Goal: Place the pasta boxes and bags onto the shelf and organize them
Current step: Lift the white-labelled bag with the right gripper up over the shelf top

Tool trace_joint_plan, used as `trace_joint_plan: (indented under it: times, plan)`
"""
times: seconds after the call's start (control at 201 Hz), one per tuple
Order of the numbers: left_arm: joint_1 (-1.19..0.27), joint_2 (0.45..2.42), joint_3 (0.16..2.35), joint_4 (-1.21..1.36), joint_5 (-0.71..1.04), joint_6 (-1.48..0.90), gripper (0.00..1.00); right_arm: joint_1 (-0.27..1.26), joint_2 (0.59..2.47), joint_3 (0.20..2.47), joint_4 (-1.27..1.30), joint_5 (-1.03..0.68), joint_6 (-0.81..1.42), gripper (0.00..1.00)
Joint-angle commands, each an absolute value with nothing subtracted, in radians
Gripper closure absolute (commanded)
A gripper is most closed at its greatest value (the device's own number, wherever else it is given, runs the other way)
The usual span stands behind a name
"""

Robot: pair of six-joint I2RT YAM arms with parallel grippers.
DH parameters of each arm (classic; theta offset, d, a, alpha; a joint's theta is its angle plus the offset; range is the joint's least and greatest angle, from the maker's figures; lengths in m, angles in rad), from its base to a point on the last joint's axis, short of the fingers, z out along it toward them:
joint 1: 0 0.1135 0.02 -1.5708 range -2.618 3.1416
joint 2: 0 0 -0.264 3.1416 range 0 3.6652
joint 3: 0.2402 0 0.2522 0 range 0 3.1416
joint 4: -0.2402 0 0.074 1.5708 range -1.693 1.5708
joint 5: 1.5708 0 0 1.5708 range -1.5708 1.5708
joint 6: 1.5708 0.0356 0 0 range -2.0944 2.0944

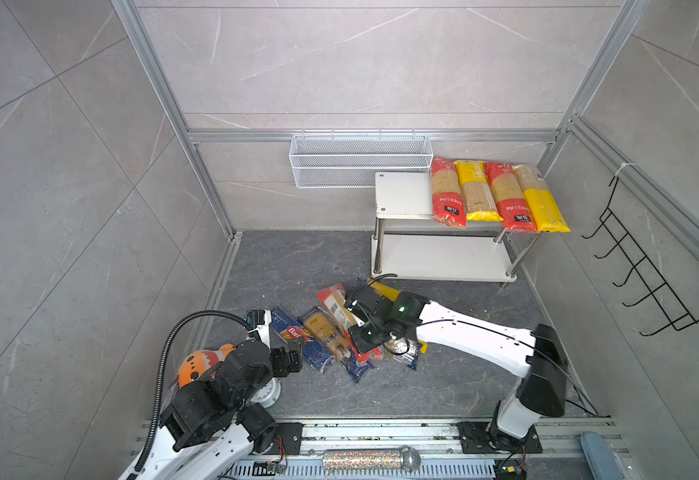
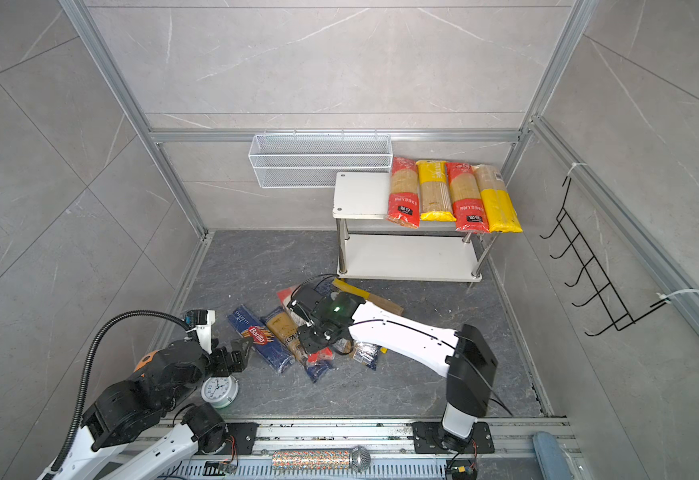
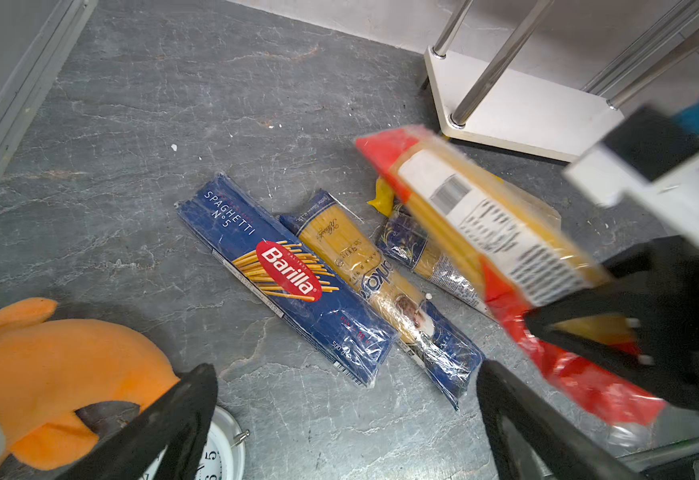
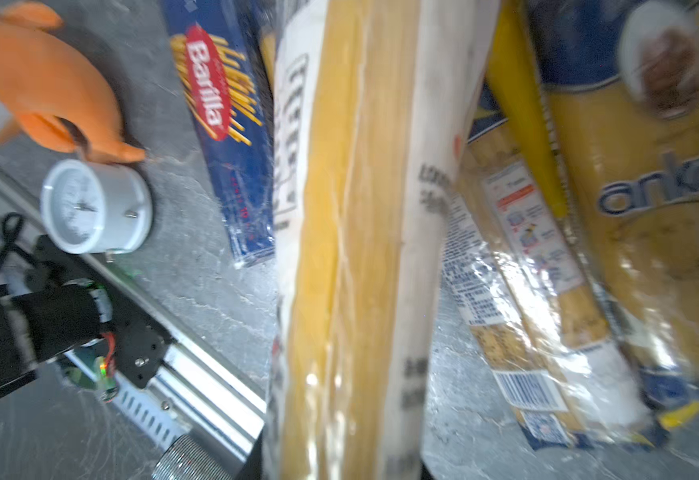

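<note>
The top board's bare part [image 1: 416, 195] lies above and outward of the right gripper, so the right gripper will next move up and outward and release the held bag there.
Four pasta bags [image 1: 497, 195] with red or yellow ends lie side by side on the right of the white shelf's top board [image 1: 401, 193]; its lower board [image 1: 439, 255] is bare. My right gripper [image 1: 356, 318] is shut on a red-ended spaghetti bag [image 3: 485, 216], held tilted above the floor pile. In that pile lie a dark blue Barilla pack [image 1: 297, 338], a blue-ended bag [image 3: 381, 282], another blue-ended bag [image 3: 418, 253] and a yellow-ended bag [image 2: 356, 291] under the arm. My left gripper [image 3: 347, 436] hangs open and empty just left of the Barilla pack.
An orange plush toy [image 1: 202, 361] and a white alarm clock [image 2: 219, 390] sit by the left arm. A white wire basket [image 1: 360, 160] hangs on the back wall, a black hook rack [image 1: 647, 286] on the right wall. A microphone [image 1: 370, 459] lies on the front rail.
</note>
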State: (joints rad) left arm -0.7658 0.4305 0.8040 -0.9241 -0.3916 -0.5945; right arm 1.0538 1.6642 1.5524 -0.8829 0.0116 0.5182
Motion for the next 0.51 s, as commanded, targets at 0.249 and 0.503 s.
trace_joint_plan:
  times: [0.249,0.503]
  plan:
    - [-0.764,0.506,0.851,-0.848,-0.395,-0.543,0.00,0.969,1.624,2.148,-1.161,0.486,0.331,1.00]
    - [-0.765,0.567,0.865,-0.799,-0.383,-0.528,0.00,0.760,1.909,2.647,-1.256,0.504,0.264,1.00]
